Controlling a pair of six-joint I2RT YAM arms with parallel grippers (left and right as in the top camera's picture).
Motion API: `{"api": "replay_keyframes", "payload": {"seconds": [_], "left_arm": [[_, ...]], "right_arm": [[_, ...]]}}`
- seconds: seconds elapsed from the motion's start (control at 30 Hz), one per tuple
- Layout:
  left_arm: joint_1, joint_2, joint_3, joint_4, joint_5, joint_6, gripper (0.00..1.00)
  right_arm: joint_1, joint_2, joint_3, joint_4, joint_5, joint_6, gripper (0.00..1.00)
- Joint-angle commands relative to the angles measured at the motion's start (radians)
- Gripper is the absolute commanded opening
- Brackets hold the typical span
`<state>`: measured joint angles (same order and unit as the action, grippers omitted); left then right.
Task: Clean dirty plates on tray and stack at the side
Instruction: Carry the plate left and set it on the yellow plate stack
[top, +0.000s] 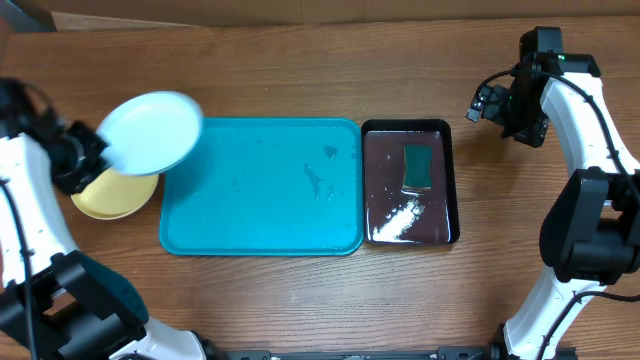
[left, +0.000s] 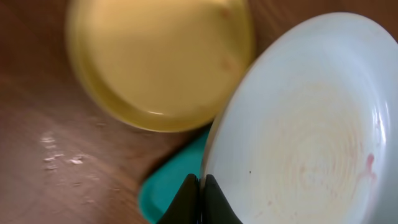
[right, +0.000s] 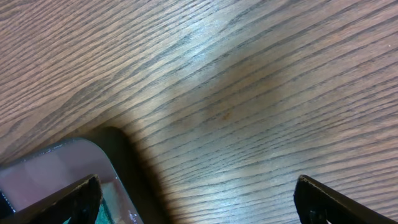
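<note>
Next, my left gripper draws back and lowers the whitish plate (top: 150, 132) onto the pale yellow plate (top: 112, 192) to release it. The pale yellow plate starts the side stack and lies below and back.
My left gripper (top: 88, 152) (left: 200, 180) is shut on the rim of a whitish plate (top: 150, 132) (left: 305, 124), which hangs tilted over the left edge of the turquoise tray (top: 260, 190) (left: 171, 183). Faint reddish smears show on the held plate's face in the left wrist view. A pale yellow plate (top: 112, 192) (left: 161, 56) lies on the table just left of the tray, partly under the held plate. My right gripper (top: 487, 100) (right: 199, 193) stands open over bare wood beyond the dark tray's far right corner, with nothing between its fingers.
A glossy dark tray (top: 385, 170) (right: 56, 168) sits right of the turquoise tray, with a green sponge (top: 418, 166) and a bright glare of light in it. Small wet marks spot the turquoise tray's right part.
</note>
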<state>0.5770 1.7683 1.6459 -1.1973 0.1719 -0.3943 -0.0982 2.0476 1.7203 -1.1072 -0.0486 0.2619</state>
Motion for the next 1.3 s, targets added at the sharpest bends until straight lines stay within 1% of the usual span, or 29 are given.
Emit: {"api": "replay_keyframes", "payload": {"seconds": [0.0, 0.17, 0.3, 0.5, 0.6, 0.67, 0.77, 0.83, 0.9, 0.93, 0.97, 1.03, 1.07, 1.27], "left_arm": [[0.079, 0.005, -0.011, 0.0, -0.223, -0.12, 0.04], [0.138, 0.005, -0.059, 0.059, -0.343, -0.138, 0.04], [0.149, 0.005, -0.154, 0.158, -0.346, -0.146, 0.04], [0.147, 0.005, -0.314, 0.367, -0.271, -0.141, 0.04], [0.147, 0.005, -0.357, 0.43, -0.268, -0.14, 0.04], [0.146, 0.005, -0.374, 0.459, -0.236, -0.134, 0.05], [0.146, 0.005, -0.377, 0.488, -0.169, -0.107, 0.1], [0.146, 0.005, -0.377, 0.509, -0.109, -0.068, 0.19], [0.145, 0.005, -0.377, 0.518, -0.037, -0.01, 0.39], [0.142, 0.005, -0.377, 0.522, -0.004, 0.021, 0.55], [0.136, 0.005, -0.377, 0.525, 0.03, 0.053, 0.64], [0.119, 0.005, -0.377, 0.525, 0.056, 0.084, 0.74], [0.108, 0.005, -0.377, 0.525, 0.059, 0.09, 0.76], [-0.008, 0.005, -0.377, 0.526, 0.077, 0.192, 0.79]], "right_arm": [[-0.002, -0.009, 0.013, 0.006, -0.006, 0.004, 1.0], [-0.002, -0.009, 0.013, 0.006, -0.006, 0.004, 1.0], [-0.002, -0.009, 0.013, 0.006, -0.006, 0.004, 1.0], [-0.002, -0.009, 0.013, 0.006, -0.006, 0.004, 1.0], [-0.002, -0.009, 0.013, 0.006, -0.006, 0.004, 1.0], [-0.002, -0.009, 0.013, 0.006, -0.006, 0.004, 1.0], [-0.002, -0.009, 0.013, 0.006, -0.006, 0.004, 1.0], [-0.002, -0.009, 0.013, 0.006, -0.006, 0.004, 1.0], [-0.002, -0.009, 0.013, 0.006, -0.006, 0.004, 1.0], [-0.002, -0.009, 0.013, 0.006, -0.006, 0.004, 1.0], [-0.002, -0.009, 0.013, 0.006, -0.006, 0.004, 1.0], [-0.002, -0.009, 0.013, 0.006, -0.006, 0.004, 1.0], [-0.002, -0.009, 0.013, 0.006, -0.006, 0.004, 1.0], [-0.002, -0.009, 0.013, 0.006, -0.006, 0.004, 1.0]]}}
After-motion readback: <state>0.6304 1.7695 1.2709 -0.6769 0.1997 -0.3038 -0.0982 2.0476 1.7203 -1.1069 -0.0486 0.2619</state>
